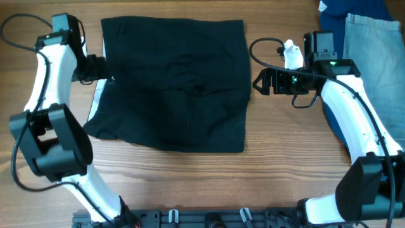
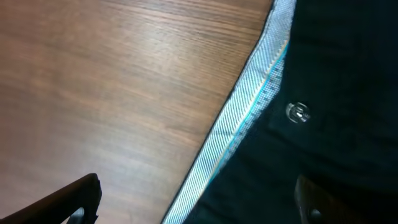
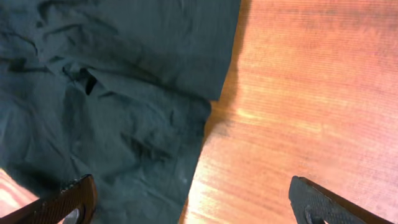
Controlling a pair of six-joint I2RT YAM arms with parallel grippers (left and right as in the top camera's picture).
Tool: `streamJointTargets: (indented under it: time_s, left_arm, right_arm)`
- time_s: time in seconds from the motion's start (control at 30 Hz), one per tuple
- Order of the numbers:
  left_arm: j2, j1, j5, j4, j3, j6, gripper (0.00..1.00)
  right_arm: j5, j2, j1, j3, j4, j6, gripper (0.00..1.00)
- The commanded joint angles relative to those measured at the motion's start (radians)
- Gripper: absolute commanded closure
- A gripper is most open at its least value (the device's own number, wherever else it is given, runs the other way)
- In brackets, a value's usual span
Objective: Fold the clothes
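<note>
The left gripper moves back along the striped lining and lower onto the near corner of the black clothes next, since that corner juts out over bare wood.
The black clothes (image 1: 174, 82) lie spread flat on the wooden table, with a pale striped lining showing along their left edge (image 1: 98, 101). My left gripper (image 1: 106, 68) is open at that left edge; in the left wrist view its fingers (image 2: 199, 202) straddle the striped band (image 2: 249, 118), near a small snap button (image 2: 298, 112). My right gripper (image 1: 258, 82) is open just right of the garment's right edge. In the right wrist view its fingers (image 3: 193, 199) straddle the black fabric's edge (image 3: 124, 106) and bare wood.
Light-blue denim jeans (image 1: 373, 44) and a dark blue cloth (image 1: 345, 9) lie at the far right, behind the right arm. A black rail (image 1: 209, 218) runs along the table's front edge.
</note>
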Motion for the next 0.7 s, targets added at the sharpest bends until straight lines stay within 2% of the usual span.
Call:
streamJointTargets:
  time_s: [0.0, 0.1, 0.23, 0.4, 0.53, 0.67]
  left_arm:
    - [-0.214, -0.005, 0.106, -0.063, -0.001, -0.112, 0.0]
    - [-0.316, -0.006, 0.167, -0.154, -0.001, -0.185, 0.0]
    - [-0.383, -0.006, 0.159, -0.302, -0.001, -0.235, 0.0]
    - [-0.397, -0.006, 0.13, -0.459, -0.004, -0.394, 0.0]
    - [-0.425, -0.006, 0.109, -0.46, -0.097, -0.493, 0.0]
    - [-0.53, -0.001, 0.077, -0.333, -0.319, -0.601, 0.0]
  right_arm:
    - [0.002, -0.026, 0.006, 0.019, -0.043, 0.072, 0.0]
    - [0.003, -0.045, 0.039, 0.018, -0.101, 0.106, 0.0]
    - [0.049, -0.062, 0.15, 0.018, -0.192, 0.203, 0.0]
    - [0.187, -0.065, 0.343, -0.027, -0.222, 0.505, 0.0]
    - [0.185, -0.065, 0.436, -0.057, -0.221, 0.608, 0.0]
    - [0.186, -0.065, 0.526, -0.074, -0.21, 0.648, 0.0]
